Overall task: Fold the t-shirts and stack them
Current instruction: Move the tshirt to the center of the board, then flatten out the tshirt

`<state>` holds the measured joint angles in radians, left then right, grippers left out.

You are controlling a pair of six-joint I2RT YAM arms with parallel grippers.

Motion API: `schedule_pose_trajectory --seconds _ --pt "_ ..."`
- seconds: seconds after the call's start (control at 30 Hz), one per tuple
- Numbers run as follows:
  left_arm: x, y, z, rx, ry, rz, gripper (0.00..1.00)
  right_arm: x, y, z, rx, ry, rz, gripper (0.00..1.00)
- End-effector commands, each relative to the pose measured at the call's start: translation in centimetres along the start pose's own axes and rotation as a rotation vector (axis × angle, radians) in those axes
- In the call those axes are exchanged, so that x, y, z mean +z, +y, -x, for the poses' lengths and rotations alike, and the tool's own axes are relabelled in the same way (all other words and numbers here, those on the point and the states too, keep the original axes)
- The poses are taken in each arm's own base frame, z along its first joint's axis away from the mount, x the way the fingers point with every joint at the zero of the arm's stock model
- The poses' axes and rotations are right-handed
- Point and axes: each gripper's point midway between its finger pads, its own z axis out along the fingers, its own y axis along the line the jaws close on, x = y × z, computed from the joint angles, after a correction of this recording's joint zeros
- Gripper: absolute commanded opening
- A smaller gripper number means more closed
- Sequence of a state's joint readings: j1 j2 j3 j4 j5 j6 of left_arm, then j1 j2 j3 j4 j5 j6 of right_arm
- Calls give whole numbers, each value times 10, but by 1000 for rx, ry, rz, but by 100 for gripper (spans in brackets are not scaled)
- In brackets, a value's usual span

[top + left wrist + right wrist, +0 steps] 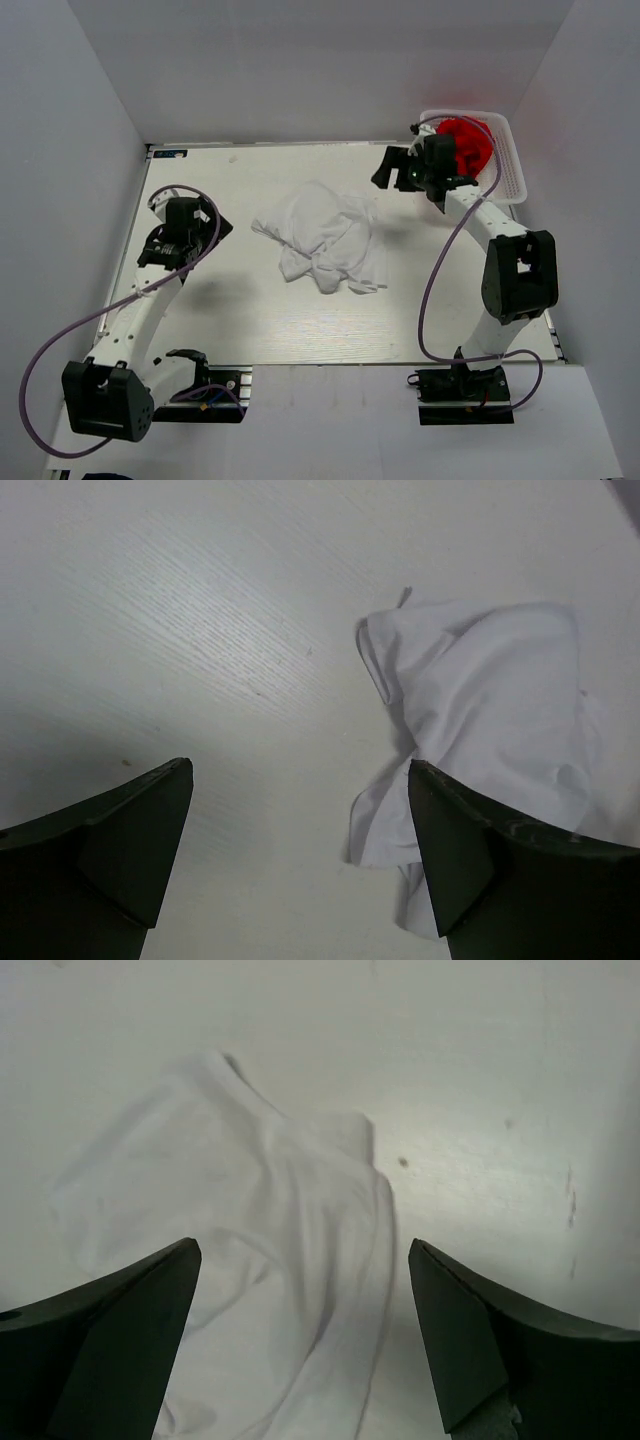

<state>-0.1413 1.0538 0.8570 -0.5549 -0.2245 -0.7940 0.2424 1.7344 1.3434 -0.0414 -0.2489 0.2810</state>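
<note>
The white shirt's near corner (pixel 289 273) (pixel 366 851) sticks out below my left gripper, to the gripper's right in the top view, so I will lower the gripper across and back onto it next.
The white t-shirt (pixel 325 238) lies crumpled in a heap in the middle of the table. It also shows in the left wrist view (pixel 490 710) and the right wrist view (pixel 250 1260). The red t-shirt (pixel 468 145) is bunched up inside the white basket (pixel 512 165) at the back right. My left gripper (pixel 205 222) is open and empty, left of the white shirt and apart from it. My right gripper (pixel 385 172) is open and empty, above the table near the white shirt's back right edge.
The white lattice basket stands at the table's back right corner, just behind my right arm. White walls close in the table on the left, back and right. Purple cables loop from both arms.
</note>
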Motion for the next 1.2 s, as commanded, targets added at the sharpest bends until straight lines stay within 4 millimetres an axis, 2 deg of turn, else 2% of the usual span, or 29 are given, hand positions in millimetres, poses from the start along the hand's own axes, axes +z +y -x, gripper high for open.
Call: schedule_pose_trajectory --seconds 0.0,0.07,0.1,0.17,0.27,0.33,0.4,0.43,0.47,0.5,0.57,0.67,0.73,0.83,0.87,0.9,0.97,1.03,1.07,1.13,1.17 --pt "18 12 -22 21 78 61 99 -12 -23 -4 12 -15 -160 90" --pt "27 5 -37 79 147 24 99 -13 -20 -32 18 38 -144 90" --pt "36 3 -53 107 219 7 99 -14 -19 -40 30 54 -147 90" --pt "47 -4 -62 149 263 -38 99 -22 -20 -64 34 98 -161 90" --pt "57 -19 -91 211 375 -135 99 -33 -16 -93 56 152 -164 90" --pt "54 -34 -109 238 440 -214 99 -46 -15 -131 75 229 -178 90" --pt "46 -37 -133 290 507 -263 99 -54 -12 -150 90 271 -182 90" --pt "42 -39 -142 314 526 -288 99 -62 -7 -150 89 264 -175 90" --pt "36 -40 -156 354 566 -347 99 -70 -14 -177 101 325 -196 90" --pt "28 -45 -169 394 597 -391 99 -76 -12 -189 111 360 -193 90" --pt "21 -46 -184 438 627 -420 99 -91 -8 -210 123 409 -176 90" --pt "29 -33 -201 499 633 -338 97 -104 -2 -228 129 447 -147 90" --pt "36 -26 -204 534 630 -294 89 -112 1 -240 133 456 -128 90" --pt "48 -25 -211 594 617 -234 79 -112 0 -246 108 445 -118 90" --pt "50 -28 -212 607 619 -228 79 -112 -2 -248 106 446 -125 90" --pt "57 -23 -216 615 629 -196 72 -109 -1 -249 104 441 -117 90" --pt "63 -27 -217 643 613 -170 59 -107 -2 -256 107 458 -121 90" --pt "70 -21 -214 659 603 -117 43 -102 -1 -261 111 474 -110 86" --pt "68 -20 -216 670 605 -109 27 -101 1 -263 114 481 -99 84" --pt "70 -20 -215 665 604 -94 6 -95 5 -265 118 491 -83 77" --pt "70 -23 -213 664 602 -96 0 -93 8 -265 118 489 -65 72"
